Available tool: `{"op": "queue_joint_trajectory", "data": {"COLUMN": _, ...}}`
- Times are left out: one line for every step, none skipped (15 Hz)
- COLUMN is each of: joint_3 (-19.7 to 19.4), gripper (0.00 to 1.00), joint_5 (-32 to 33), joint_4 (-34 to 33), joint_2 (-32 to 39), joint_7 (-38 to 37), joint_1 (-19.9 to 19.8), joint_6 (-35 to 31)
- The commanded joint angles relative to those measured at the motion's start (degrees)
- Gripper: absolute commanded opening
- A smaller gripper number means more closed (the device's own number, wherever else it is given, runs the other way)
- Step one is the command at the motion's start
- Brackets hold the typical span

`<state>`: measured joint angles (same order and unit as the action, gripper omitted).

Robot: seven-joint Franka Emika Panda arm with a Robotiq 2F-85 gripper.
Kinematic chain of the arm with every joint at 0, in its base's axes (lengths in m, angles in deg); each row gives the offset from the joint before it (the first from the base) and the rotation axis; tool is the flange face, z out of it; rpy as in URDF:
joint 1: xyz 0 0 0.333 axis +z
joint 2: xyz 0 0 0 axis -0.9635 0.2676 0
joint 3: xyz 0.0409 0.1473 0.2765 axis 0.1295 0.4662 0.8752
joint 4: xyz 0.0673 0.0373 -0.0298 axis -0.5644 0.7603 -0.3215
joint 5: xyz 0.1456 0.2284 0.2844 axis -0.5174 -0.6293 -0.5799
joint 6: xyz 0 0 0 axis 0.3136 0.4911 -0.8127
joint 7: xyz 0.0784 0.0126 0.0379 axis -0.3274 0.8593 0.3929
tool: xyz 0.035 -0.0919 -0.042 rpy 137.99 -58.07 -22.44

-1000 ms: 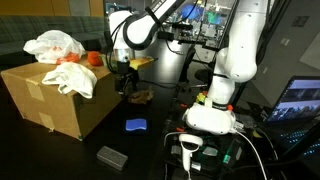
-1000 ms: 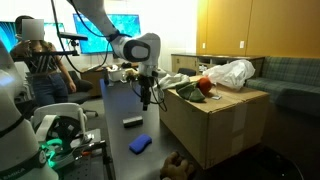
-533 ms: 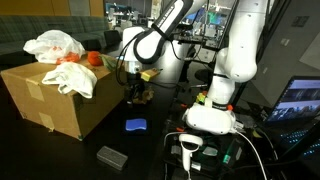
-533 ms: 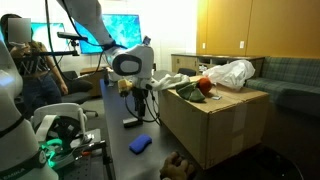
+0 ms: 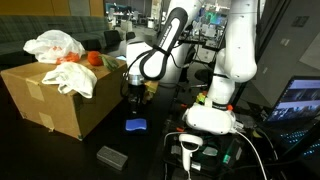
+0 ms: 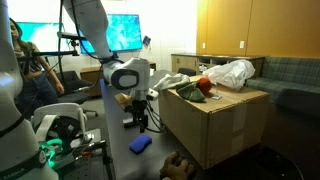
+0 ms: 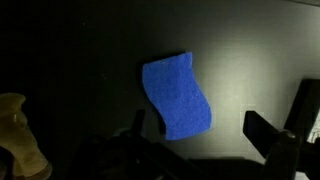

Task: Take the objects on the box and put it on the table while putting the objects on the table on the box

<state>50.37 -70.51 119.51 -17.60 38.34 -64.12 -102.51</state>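
My gripper should go down over the blue pad (image 5: 136, 125) (image 7: 178, 98) until its open fingers are around the pad's sides, because the pad lies flat below them.
A blue sponge-like pad (image 5: 135, 126) lies flat on the dark table in front of the cardboard box (image 5: 45, 100); it also shows in the other exterior view (image 6: 141, 144) and fills the middle of the wrist view (image 7: 177, 96). My gripper (image 5: 133, 104) hangs well above the pad, open and empty, with its two fingers (image 7: 200, 130) spread wide to either side of the pad's near end. On the box (image 6: 215, 125) lie a white crumpled bag (image 5: 55, 45), a white cloth (image 5: 72, 78) and an orange object (image 5: 92, 59).
A grey rectangular block (image 5: 112, 156) lies on the table nearer the front, also seen behind the gripper (image 6: 131, 122). The white robot base (image 5: 212, 112) with cables stands to the side. A tan plush shape (image 7: 20, 140) sits at the wrist view's left edge.
The arm has swung away from the box and down, bringing the open gripper lower over the blue pad. Nothing on the box or table has moved.
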Motion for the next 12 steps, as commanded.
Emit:
{"op": "queue_joint_trajectory", "data": {"joint_3": -0.89, "gripper": 1.00, "joint_5": 5.12, "joint_4": -1.24, "joint_2": 6.42, "joint_7": -0.75, "joint_1": 0.31, "joint_6": -6.84}}
{"op": "queue_joint_trajectory", "data": {"joint_3": -1.01, "gripper": 1.00, "joint_5": 5.70, "joint_4": -1.34, "joint_2": 7.99, "joint_7": -0.55, "joint_1": 0.21, "joint_6": -8.52}}
{"op": "queue_joint_trajectory", "data": {"joint_3": -1.23, "gripper": 1.00, "joint_5": 5.99, "joint_4": -1.98, "joint_2": 10.15, "joint_7": -0.86, "joint_1": 0.22, "joint_6": -10.20}}
{"op": "queue_joint_trajectory", "data": {"joint_3": -1.32, "gripper": 1.00, "joint_5": 6.10, "joint_4": -2.11, "joint_2": 11.64, "joint_7": -0.81, "joint_1": 0.11, "joint_6": -11.66}}
{"op": "queue_joint_trajectory", "data": {"joint_3": -0.99, "gripper": 1.00, "joint_5": 5.69, "joint_4": -2.68, "joint_2": 13.59, "joint_7": -0.27, "joint_1": -0.36, "joint_6": -12.95}}
{"op": "queue_joint_trajectory", "data": {"joint_3": -0.27, "gripper": 1.00, "joint_5": 5.03, "joint_4": -2.85, "joint_2": 14.90, "joint_7": 0.27, "joint_1": -1.02, "joint_6": -14.13}}
{"op": "queue_joint_trajectory", "data": {"joint_3": -0.23, "gripper": 1.00, "joint_5": 5.17, "joint_4": -3.36, "joint_2": 16.57, "joint_7": 0.39, "joint_1": -1.08, "joint_6": -15.47}}
{"op": "queue_joint_trajectory", "data": {"joint_3": 0.08, "gripper": 1.00, "joint_5": 5.11, "joint_4": -3.62, "joint_2": 17.72, "joint_7": 0.64, "joint_1": -1.45, "joint_6": -16.60}}
{"op": "queue_joint_trajectory", "data": {"joint_3": 0.03, "gripper": 1.00, "joint_5": 5.26, "joint_4": -4.20, "joint_2": 19.13, "joint_7": 0.65, "joint_1": -1.49, "joint_6": -17.57}}
{"op": "queue_joint_trajectory", "data": {"joint_3": 0.28, "gripper": 1.00, "joint_5": 5.29, "joint_4": -4.55, "joint_2": 20.07, "joint_7": 0.82, "joint_1": -1.79, "joint_6": -18.29}}
{"op": "queue_joint_trajectory", "data": {"joint_3": 0.18, "gripper": 1.00, "joint_5": 5.38, "joint_4": -5.21, "joint_2": 21.36, "joint_7": 0.74, "joint_1": -1.77, "joint_6": -19.05}}
{"op": "queue_joint_trajectory", "data": {"joint_3": 0.29, "gripper": 1.00, "joint_5": 5.48, "joint_4": -5.61, "joint_2": 22.14, "joint_7": 0.89, "joint_1": -2.01, "joint_6": -19.51}}
